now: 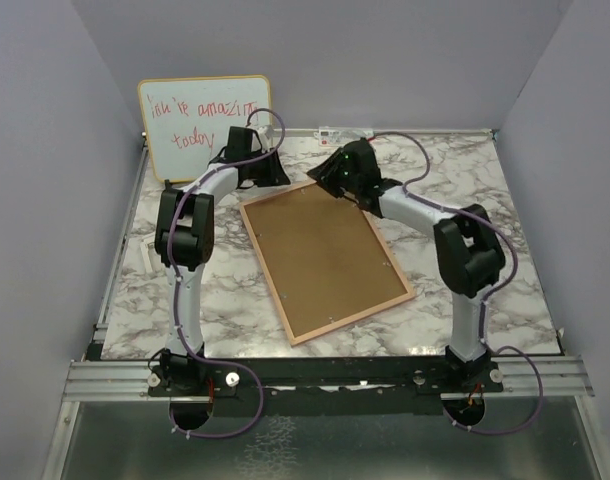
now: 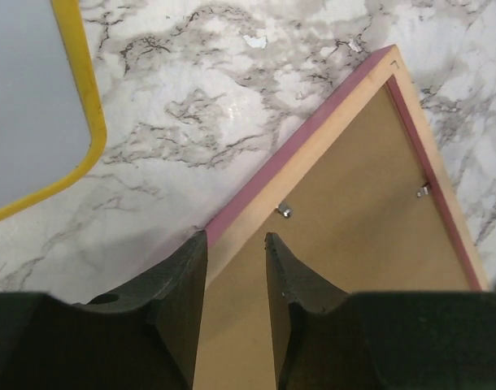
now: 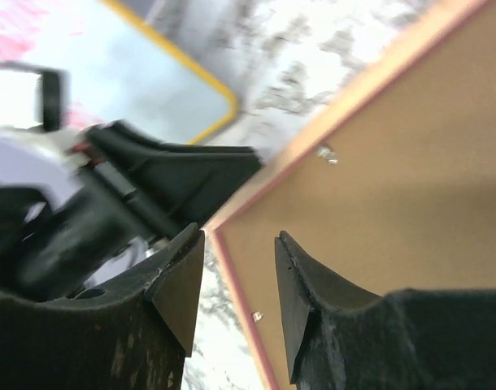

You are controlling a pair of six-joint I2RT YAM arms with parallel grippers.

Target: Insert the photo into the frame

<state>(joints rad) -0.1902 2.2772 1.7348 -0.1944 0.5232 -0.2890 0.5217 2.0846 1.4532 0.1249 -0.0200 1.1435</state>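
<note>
I will move my right gripper back and to the left in the top view next, down to the frame's side border. The marble there is empty and leaves room for my fingers.
The frame [image 1: 353,319] lies face down and slanted on the marble table, with its brown backing board [image 1: 325,255] up. The photo is not in view. My left gripper [image 1: 270,172] is at the frame's far edge, between the corners. In the left wrist view it [image 2: 236,244] is open and straddles the pinkish wood border [image 2: 313,146], one finger over the table and one over the backing board [image 2: 362,236]. My right gripper [image 1: 330,180] is over the far edge. In the right wrist view it [image 3: 240,244] is open with the frame's corner [image 3: 219,227] just beyond the left fingertip.
A yellow-edged whiteboard [image 1: 203,118] with red handwriting leans at the back left, close to the left gripper; it also shows in the left wrist view [image 2: 36,106]. Small metal clips [image 2: 284,211] hold the backing board. Grey walls stand on three sides.
</note>
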